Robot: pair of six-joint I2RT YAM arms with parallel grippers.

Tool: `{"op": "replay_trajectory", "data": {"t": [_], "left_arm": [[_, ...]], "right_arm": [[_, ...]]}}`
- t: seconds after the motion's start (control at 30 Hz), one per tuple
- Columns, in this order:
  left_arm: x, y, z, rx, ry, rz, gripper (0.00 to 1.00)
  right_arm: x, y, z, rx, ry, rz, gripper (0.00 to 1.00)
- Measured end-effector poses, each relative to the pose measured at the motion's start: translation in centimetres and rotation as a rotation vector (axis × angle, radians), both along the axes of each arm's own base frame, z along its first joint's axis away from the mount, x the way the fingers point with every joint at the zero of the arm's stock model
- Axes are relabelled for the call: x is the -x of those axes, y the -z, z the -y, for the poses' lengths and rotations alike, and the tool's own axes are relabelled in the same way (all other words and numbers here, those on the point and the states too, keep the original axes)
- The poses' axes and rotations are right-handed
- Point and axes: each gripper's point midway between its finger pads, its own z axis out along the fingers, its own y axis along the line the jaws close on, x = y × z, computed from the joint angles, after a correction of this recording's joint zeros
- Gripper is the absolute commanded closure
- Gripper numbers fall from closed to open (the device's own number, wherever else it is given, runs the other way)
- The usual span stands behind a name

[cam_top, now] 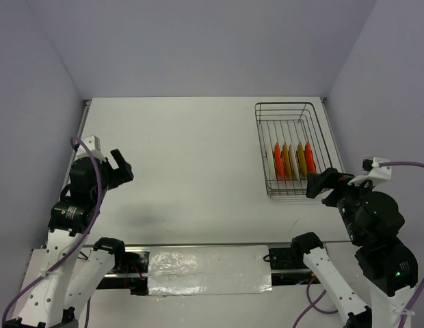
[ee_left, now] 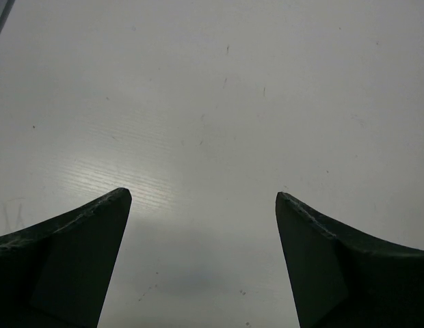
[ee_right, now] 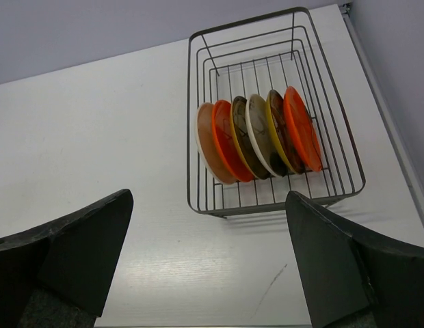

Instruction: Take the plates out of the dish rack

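Observation:
My right gripper moves outward, to the left in the top view, and down onto the cream plate's upper rim (cam_top: 269,146) (ee_right: 204,106) next, as this plate stands at the row's end.
The dish rack (cam_top: 284,104) of dark wire stands at the far right of the table. Several plates (cam_top: 290,161) stand on edge in its near half: cream, orange-red and amber-yellow. The right wrist view shows the rack (ee_right: 243,22) and the plates (ee_right: 256,140) ahead of my right gripper (ee_right: 208,194), which is open and empty. In the top view the right gripper (cam_top: 316,183) hangs just off the rack's near right corner. My left gripper (cam_top: 122,166) is open and empty over the left of the table, with only bare table between its fingers (ee_left: 203,193).
The white table (cam_top: 191,157) is enclosed by pale walls at the back and both sides. The rack sits close to the right wall. A faint dark scuff (ee_right: 270,287) marks the table in front of the rack.

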Motion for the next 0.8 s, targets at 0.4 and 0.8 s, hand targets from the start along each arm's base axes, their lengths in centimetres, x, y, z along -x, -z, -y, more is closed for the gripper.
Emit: {"op": "replay_trajectory", "data": {"t": [0.4, 0.8], "left_arm": [[-0.3, 0.5, 0.0, -0.004, 0.0, -0.025, 0.0], [-0.3, 0.6, 0.2, -0.001, 0.01, -0.027, 0.0]], "right_arm": [[-2.2, -0.4, -2.7, -0.036, -0.098, -0.063, 0.01], [-16.9, 11.3, -8.0, 0.056, -0.114, -0.602, 0.42]]}}
